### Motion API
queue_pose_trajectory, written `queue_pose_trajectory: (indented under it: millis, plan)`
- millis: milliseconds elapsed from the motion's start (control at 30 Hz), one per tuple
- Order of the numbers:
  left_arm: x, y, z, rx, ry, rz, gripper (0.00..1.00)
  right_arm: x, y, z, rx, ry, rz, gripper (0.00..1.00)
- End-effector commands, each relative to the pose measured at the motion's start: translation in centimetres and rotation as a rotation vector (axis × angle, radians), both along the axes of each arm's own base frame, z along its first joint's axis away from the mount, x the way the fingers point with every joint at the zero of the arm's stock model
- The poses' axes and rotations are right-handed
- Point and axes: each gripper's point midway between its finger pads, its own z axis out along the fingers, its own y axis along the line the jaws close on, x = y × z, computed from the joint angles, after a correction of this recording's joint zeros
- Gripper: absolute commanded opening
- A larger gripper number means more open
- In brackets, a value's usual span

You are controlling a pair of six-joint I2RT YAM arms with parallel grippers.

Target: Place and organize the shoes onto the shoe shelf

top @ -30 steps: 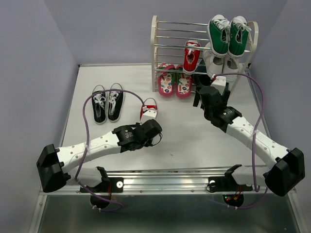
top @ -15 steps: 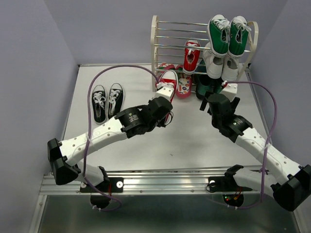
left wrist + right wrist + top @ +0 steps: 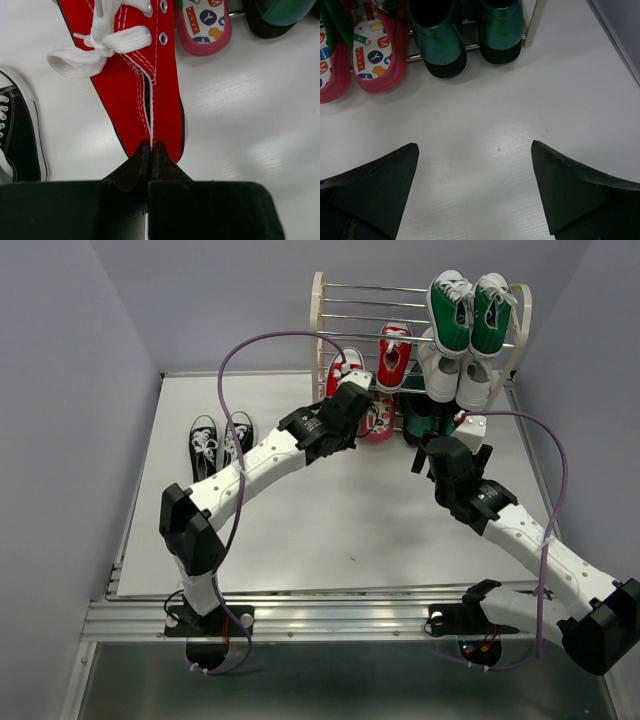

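I next need to move my left gripper outward into the shelf and release its red sneaker on the empty middle-level stretch (image 3: 358, 344), beside the matching red sneaker.
My left gripper (image 3: 345, 392) is shut on the heel of a red sneaker (image 3: 343, 368) and holds it up beside the left post of the shoe shelf (image 3: 319, 312). In the left wrist view the fingertips (image 3: 151, 147) pinch the heel seam of this sneaker (image 3: 135, 85). The other red sneaker (image 3: 393, 355) rests on a middle tier. The pink-red flip-flops (image 3: 378, 420) lean at the bottom tier and are partly hidden by the arm; they also show in the right wrist view (image 3: 375, 50). The black sneakers (image 3: 220, 445) lie on the table at the left. My right gripper (image 3: 432, 443) is open and empty over the table (image 3: 475, 150).
Green sneakers (image 3: 470, 310) sit on the top right of the shelf, with white sneakers (image 3: 455, 372) below them. Dark green boots (image 3: 440, 45) stand at the bottom right beside the shelf's right post (image 3: 532, 20). Walls close in on both sides.
My left arm has carried the red sneaker from the middle of the table up and back to the left side of the shelf. The right gripper has drawn back slightly from the shelf.
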Motion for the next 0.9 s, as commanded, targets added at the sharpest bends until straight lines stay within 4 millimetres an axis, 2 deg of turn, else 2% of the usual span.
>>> queue_pose_trajectory:
  millis: [0,33,67,100,133,167,200,233,367,400,533,733,867]
  plan:
    - [3.8,-0.8,8.4,-0.123,-0.204,-0.001,0.00,-0.1,-0.5,0.6,0.004,-0.029,-0.023,1.00]
    - [4.5,-0.6,8.7,-0.111,-0.215,0.019,0.00,-0.1,-0.4,0.5,0.009,-0.027,-0.017,1.00]
    - [5.1,-0.7,7.6,-0.068,-0.196,0.020,0.00,-0.2,-0.3,0.4,0.011,-0.023,-0.012,1.00]
    - [5.6,-0.8,9.1,-0.082,-0.223,0.020,0.00,-0.2,-0.3,0.4,0.012,-0.023,-0.011,1.00]
    - [6.0,-0.9,9.2,-0.073,-0.227,0.017,0.00,-0.1,-0.3,0.4,0.011,-0.023,-0.012,1.00]
    - [6.9,-1.0,8.3,-0.048,-0.216,0.012,0.00,-0.1,-0.4,0.3,0.007,-0.023,-0.016,1.00]
    - [7.3,-1.1,8.5,-0.045,-0.216,0.005,0.00,-0.1,-0.4,0.3,0.006,-0.022,-0.017,1.00]
    - [7.8,-1.0,9.8,-0.064,-0.238,0.012,0.00,-0.2,-0.4,0.3,0.005,-0.021,-0.017,1.00]
    - [9.9,-1.0,9.6,-0.046,-0.250,0.011,0.00,-0.2,-0.5,0.2,0.004,-0.019,-0.019,1.00]
    - [10.5,-0.7,10.3,-0.055,-0.264,0.011,0.00,-0.2,-0.5,0.2,0.003,-0.020,-0.020,1.00]
    - [11.6,-0.5,10.6,-0.045,-0.289,0.010,0.00,-0.2,-0.6,0.3,0.004,-0.022,-0.021,1.00]
    - [12.8,-1.8,11.1,-0.052,-0.335,-0.057,0.00,-0.2,-0.6,0.4,0.004,-0.026,-0.025,1.00]
    - [13.8,-1.9,10.7,-0.045,-0.345,-0.046,0.00,-0.2,-0.7,0.4,0.003,-0.027,-0.027,1.00]
